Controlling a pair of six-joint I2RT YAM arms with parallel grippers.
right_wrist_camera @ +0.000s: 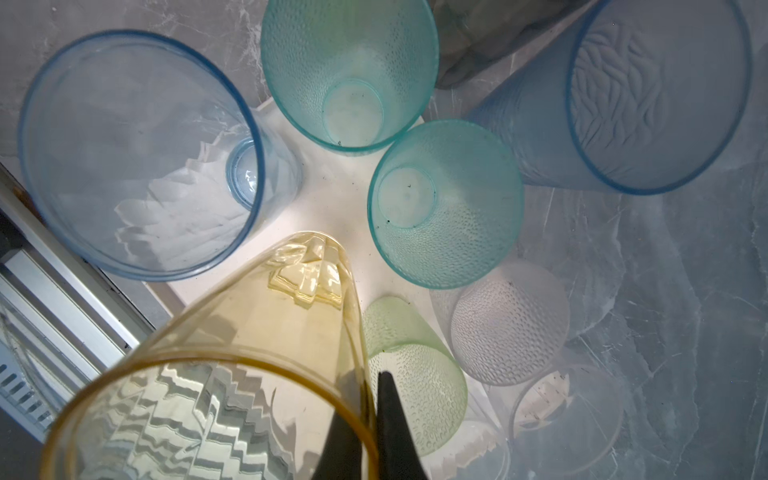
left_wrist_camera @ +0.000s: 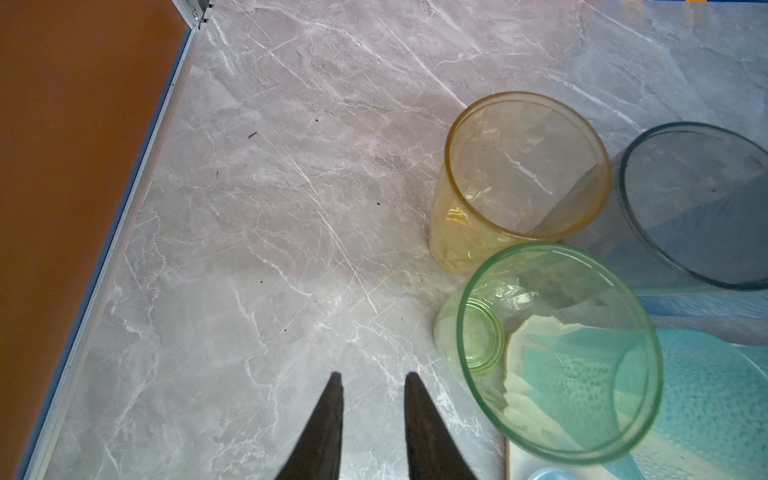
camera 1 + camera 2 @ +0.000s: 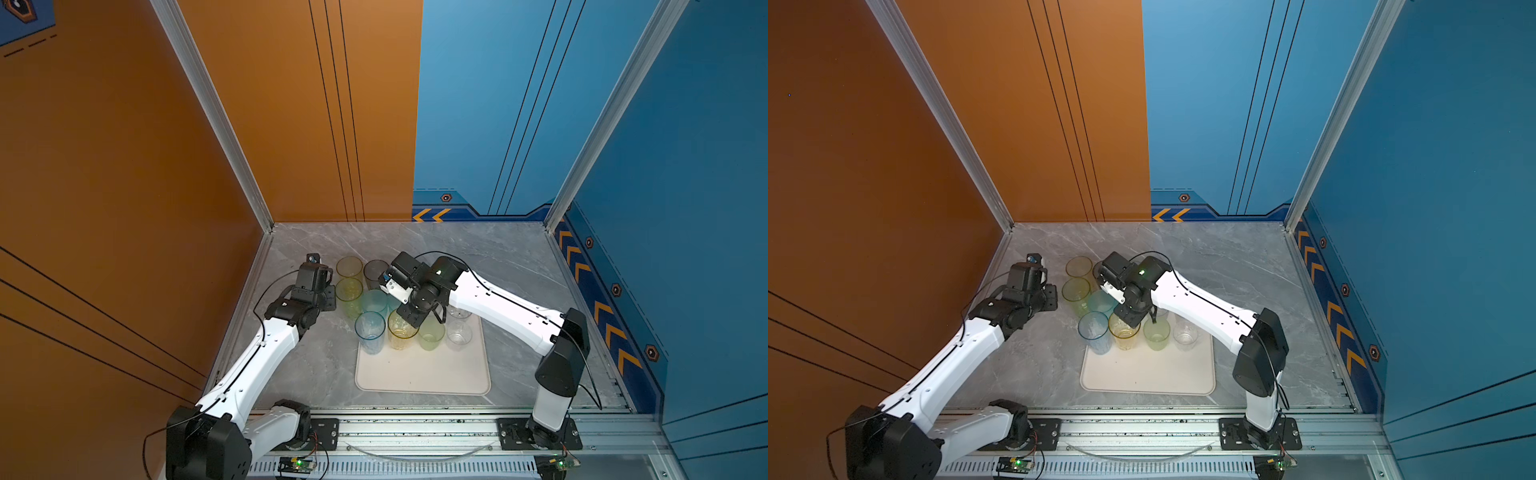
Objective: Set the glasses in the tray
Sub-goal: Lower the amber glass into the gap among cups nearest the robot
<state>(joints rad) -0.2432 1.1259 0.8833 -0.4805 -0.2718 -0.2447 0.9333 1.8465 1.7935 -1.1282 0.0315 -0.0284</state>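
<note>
My right gripper next lowers the tall yellow glass into the gap between the blue and pale green glasses. Then it lets go of the yellow glass's rim, since bare tray shows there.
The cream tray lies at the front middle in both top views. My right gripper is shut on the rim of a tall yellow glass, one finger inside and one outside; the glass stands upright over the tray's far edge. Beside it on the tray are a blue glass, a pale green glass and a clear glass. On the marble left of the tray stand another yellow glass, a grey glass and a green glass. My left gripper is open and empty, just left of them.
Two teal glasses and a frosted blue glass crowd the tray's far corner. The orange wall runs close on the left. An aluminium rail lines the front edge. Bare tray surface lies in front of the glasses.
</note>
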